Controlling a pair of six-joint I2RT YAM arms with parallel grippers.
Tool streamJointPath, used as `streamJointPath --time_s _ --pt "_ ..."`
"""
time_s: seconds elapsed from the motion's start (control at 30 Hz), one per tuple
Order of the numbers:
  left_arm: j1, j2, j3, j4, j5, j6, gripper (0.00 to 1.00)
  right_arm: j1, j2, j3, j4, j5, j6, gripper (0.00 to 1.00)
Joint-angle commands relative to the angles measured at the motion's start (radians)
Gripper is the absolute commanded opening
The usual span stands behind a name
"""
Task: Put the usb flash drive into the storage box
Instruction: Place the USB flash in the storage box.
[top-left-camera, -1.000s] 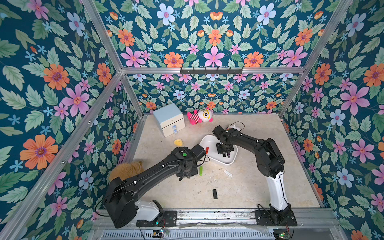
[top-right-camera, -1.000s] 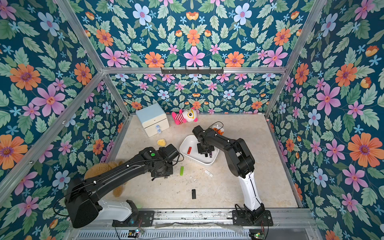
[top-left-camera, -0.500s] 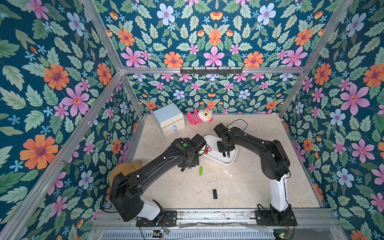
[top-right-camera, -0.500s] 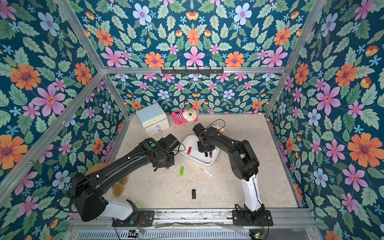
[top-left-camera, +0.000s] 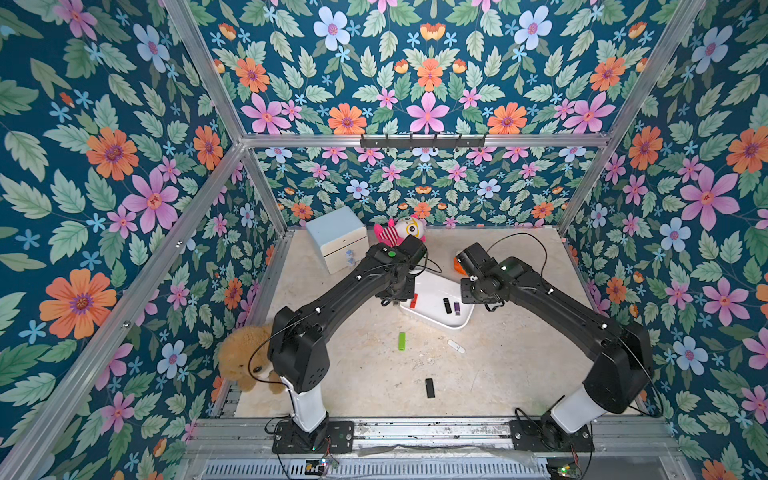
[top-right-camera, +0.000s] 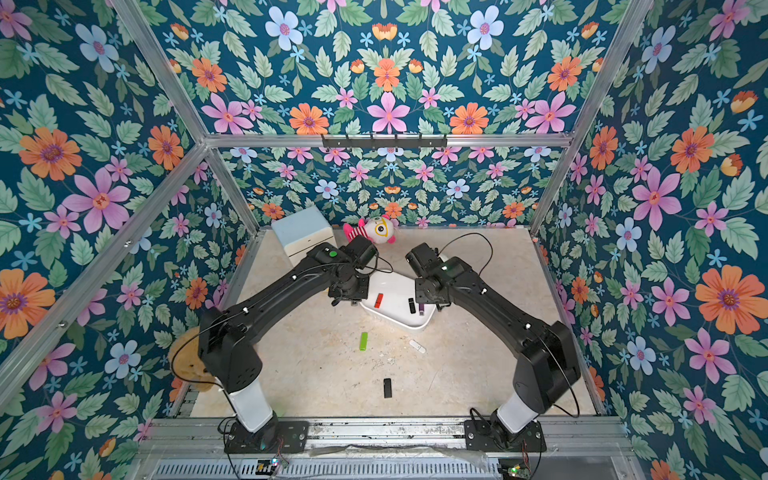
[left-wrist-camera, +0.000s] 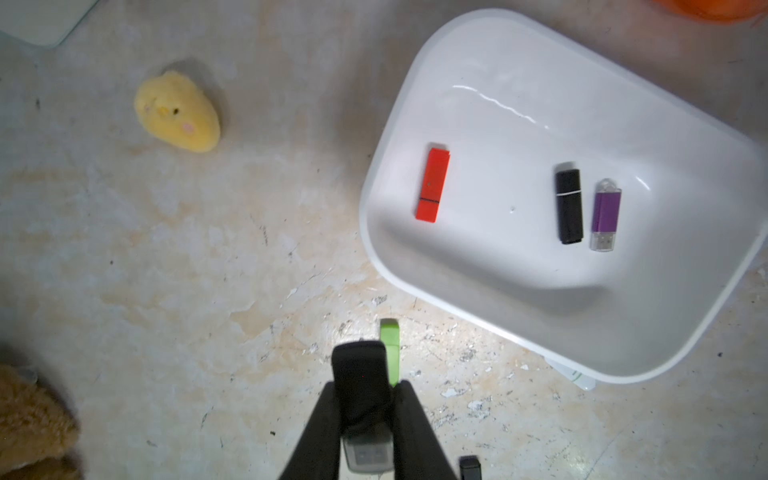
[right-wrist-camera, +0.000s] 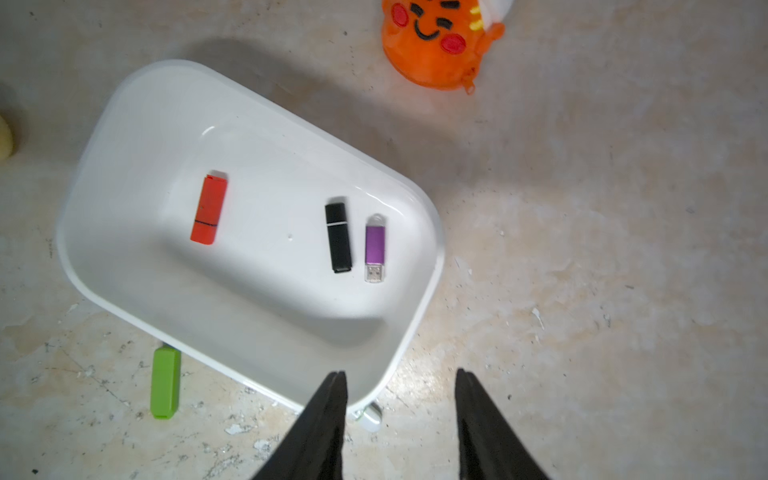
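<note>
That part of the box (top-left-camera: 432, 286) is empty, with a bare bottom beside the red flash drive. My left gripper will move outward next, lower onto the box's bottom there and release.
The white storage box (top-left-camera: 432, 286) (top-right-camera: 395, 286) (left-wrist-camera: 498, 166) (right-wrist-camera: 270, 187) lies mid-table. Inside it are a red flash drive (left-wrist-camera: 433, 185) (right-wrist-camera: 209, 210), a black one (left-wrist-camera: 568, 207) (right-wrist-camera: 338, 237) and a purple one (left-wrist-camera: 605, 214) (right-wrist-camera: 375, 248). My left gripper (left-wrist-camera: 365, 386) is shut on a black usb flash drive (left-wrist-camera: 359, 374) with a silver plug, raised above the table just outside the box's left end. My right gripper (right-wrist-camera: 400, 374) is open and empty, above the box's near right corner. In both top views the wrists hide the jaws.
Loose on the table lie a green drive (top-left-camera: 402, 341) (right-wrist-camera: 166, 382), a white drive (top-left-camera: 456, 346) and a black drive (top-left-camera: 429, 387). A drawer cabinet (top-left-camera: 337, 237), pink plush (top-left-camera: 401, 230), orange plush (right-wrist-camera: 436, 41), yellow chick (left-wrist-camera: 178, 112) and brown teddy (top-left-camera: 245, 357) ring the box.
My right gripper has opened and drawn back from inside the box toward its right end. My left arm has swung back toward the box's left end, still shut.
</note>
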Motion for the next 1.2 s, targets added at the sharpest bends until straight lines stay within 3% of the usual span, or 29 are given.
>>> streamJointPath --time_s 0.0,0.2,0.43,1.17 --pt "0.011 0.073 0.073 0.026 0.034 0.077 0.0 -0.002 -0.065 -0.089 -0.039 0.039 0.094 0.48" --pt "0.035 0.21 0.162 0.08 0.079 0.138 0.0 -0.007 -0.19 -0.246 -0.028 0.022 0.177 0.51" --pt "0.041 0.324 0.241 0.11 0.122 0.167 0.0 -0.006 -0.28 -0.323 -0.049 0.005 0.221 0.53" --pt "0.04 0.515 0.312 0.168 0.187 0.177 0.0 0.005 -0.343 -0.415 -0.055 -0.021 0.261 0.53"
